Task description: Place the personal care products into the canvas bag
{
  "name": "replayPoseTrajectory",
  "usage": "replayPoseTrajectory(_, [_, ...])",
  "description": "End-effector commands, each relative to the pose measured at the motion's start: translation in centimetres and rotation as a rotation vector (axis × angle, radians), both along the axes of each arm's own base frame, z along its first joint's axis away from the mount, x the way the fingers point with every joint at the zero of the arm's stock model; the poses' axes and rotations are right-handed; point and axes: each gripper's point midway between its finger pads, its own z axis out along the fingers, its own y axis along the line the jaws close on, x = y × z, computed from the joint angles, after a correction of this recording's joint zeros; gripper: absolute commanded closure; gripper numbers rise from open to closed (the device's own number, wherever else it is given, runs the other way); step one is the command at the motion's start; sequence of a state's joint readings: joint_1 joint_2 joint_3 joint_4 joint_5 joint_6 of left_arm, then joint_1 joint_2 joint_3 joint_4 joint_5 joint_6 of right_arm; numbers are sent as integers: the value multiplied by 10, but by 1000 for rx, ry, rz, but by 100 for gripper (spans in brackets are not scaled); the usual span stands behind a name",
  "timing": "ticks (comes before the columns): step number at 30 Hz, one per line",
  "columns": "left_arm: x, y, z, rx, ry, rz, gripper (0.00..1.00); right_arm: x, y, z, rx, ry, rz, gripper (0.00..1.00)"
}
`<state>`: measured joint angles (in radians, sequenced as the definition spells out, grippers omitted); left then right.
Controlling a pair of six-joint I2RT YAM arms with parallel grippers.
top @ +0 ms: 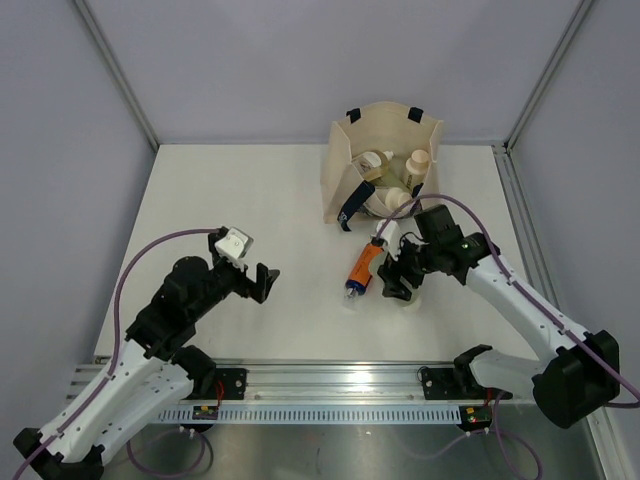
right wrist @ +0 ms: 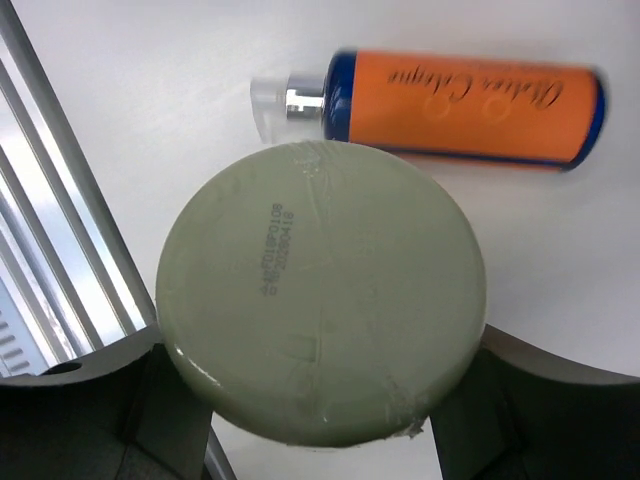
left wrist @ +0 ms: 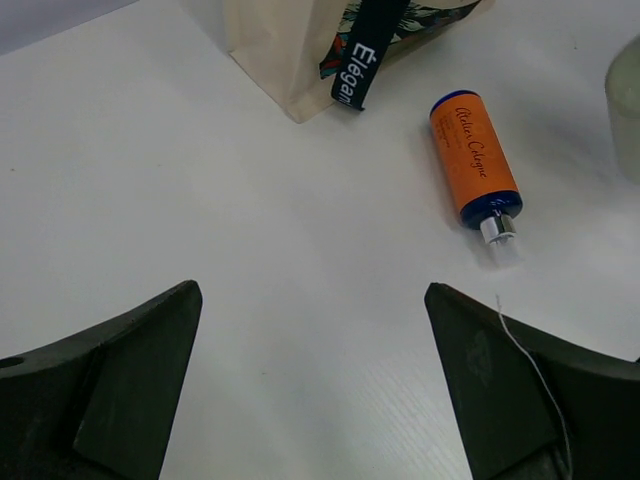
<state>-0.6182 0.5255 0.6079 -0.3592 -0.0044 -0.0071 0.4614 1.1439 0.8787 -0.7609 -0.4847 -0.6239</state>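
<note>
The robot's right gripper will next go up and outward over the bag's opening [top: 390, 172] to let go of the sage-green bottle inside, since the bag's upright sides block a low path.
My right gripper [right wrist: 320, 345] is shut on a sage-green bottle [right wrist: 320, 295], whose round base fills the right wrist view; from above, this gripper [top: 403, 285] hangs low over the table right of centre. An orange bottle [top: 362, 268] with blue ends lies flat just left of it [right wrist: 465, 105] [left wrist: 475, 160]. The canvas bag [top: 340, 165] stands upright at the back with cream bottles [top: 376, 162] inside. My left gripper [top: 262, 283] is open over bare table [left wrist: 312, 295], well left of the orange bottle.
The bag's dark strap [left wrist: 365, 50] hangs down its front. A metal rail [top: 330, 380] runs along the near table edge and shows close beside the held bottle [right wrist: 60, 220]. Grey walls enclose the back and both sides.
</note>
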Motion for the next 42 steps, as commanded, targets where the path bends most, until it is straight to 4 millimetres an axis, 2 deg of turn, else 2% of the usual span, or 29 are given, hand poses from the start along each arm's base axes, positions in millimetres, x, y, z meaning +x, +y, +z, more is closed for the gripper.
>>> replayPoseTrajectory(1, [-5, -22, 8, -42, -29, -124, 1, 45, 44, 102, 253, -197, 12, 100])
replayPoseTrajectory(4, [-1, -29, -5, -18, 26, -140, 1, 74, 54, 170, 349, -296, -25, 100])
replayPoseTrajectory(6, [-3, -34, -6, -46, 60, -148, 1, 95, 55, 190, 385, -307, -71, 100])
replayPoseTrajectory(7, [-2, -35, -7, -51, 71, -148, 1, 111, 49, 220, 418, -359, -105, 100])
replayPoseTrajectory(8, [-2, -38, -9, -56, 83, -153, 1, 121, 46, 233, 442, -364, -138, 100])
replayPoseTrajectory(9, [-2, -39, -10, -67, 96, -152, 1, 139, 46, 231, 438, -349, -162, 100])
replayPoseTrajectory(10, [-1, -41, -10, -76, 102, -151, 1, 151, 44, 255, 460, -399, -179, 100])
replayPoseTrajectory(11, [-1, -43, -9, -85, 106, -154, 1, 167, 37, 262, 458, -421, -229, 100])
replayPoseTrajectory(12, [-1, -44, -8, -99, 112, -155, 1, 186, 38, 253, 445, -405, -255, 100])
replayPoseTrajectory(13, [-1, -46, -9, -106, 120, -153, 1, 197, 38, 273, 465, -441, -271, 100])
replayPoseTrajectory(14, [-1, -47, -8, -113, 124, -156, 1, 212, 33, 276, 451, -462, -313, 100])
replayPoseTrajectory(15, [0, -49, -11, -117, 141, -153, 1, 233, 35, 259, 425, -437, -338, 100])
replayPoseTrajectory(16, [1, -50, -11, -118, 151, -153, 1, 245, 34, 273, 425, -484, -352, 100])
replayPoseTrajectory(17, [1, -51, -10, -119, 160, -154, 1, 260, 29, 269, 394, -500, -392, 100])
replayPoseTrajectory(18, [3, -52, -15, -111, 184, -150, 1, 281, 30, 245, 349, -472, -414, 100])
replayPoseTrajectory(19, [2, -53, -17, -107, 202, -148, 1, 294, 23, 252, 317, -521, -442, 100])
replayPoseTrajectory(21, [4, -55, -21, -98, 234, -144, 1, 315, 18, 221, 232, -498, -471, 100])
replayPoseTrajectory(22, [4, -57, -23, -95, 242, -145, 1, 324, 11, 217, 187, -522, -491, 100])
replayPoseTrajectory(27, [8, -68, -32, -90, 256, -144, 1, 341, -13, 163, 14, -507, -536, 99])
replayPoseTrajectory(29, [8, -78, -36, -90, 265, -160, 1, 343, -20, 151, -41, -511, -537, 91])
replayPoseTrajectory(30, [10, -82, -34, -96, 266, -162, 1, 343, -22, 143, -60, -497, -534, 84])
replayPoseTrajectory(31, [8, -89, -34, -94, 268, -180, 1, 343, -22, 137, -76, -487, -533, 63])
replayPoseTrajectory(34, [13, -110, -32, -88, 252, -192, 1, 339, -25, 119, -107, -427, -537, 39])
replayPoseTrajectory(35, [16, -117, -42, -62, 272, -191, 1, 337, -25, 118, -104, -415, -541, 23])
replayPoseTrajectory(36, [20, -128, -45, -40, 275, -184, 1, 333, -24, 126, -66, -390, -561, 12])
replayPoseTrajectory(37, [22, -138, -37, -40, 255, -186, 1, 327, -20, 131, -38, -368, -555, 3])
replayPoseTrajectory(39, [29, -150, -51, 5, 272, -168, 1, 320, -22, 157, 18, -380, -563, 0])
replayPoseTrajectory(41, [34, -165, -43, 14, 249, -162, 1, 306, -25, 180, 72, -362, -566, 0])
replayPoseTrajectory(42, [37, -171, -55, 44, 265, -156, 1, 301, -26, 194, 98, -369, -566, 0])
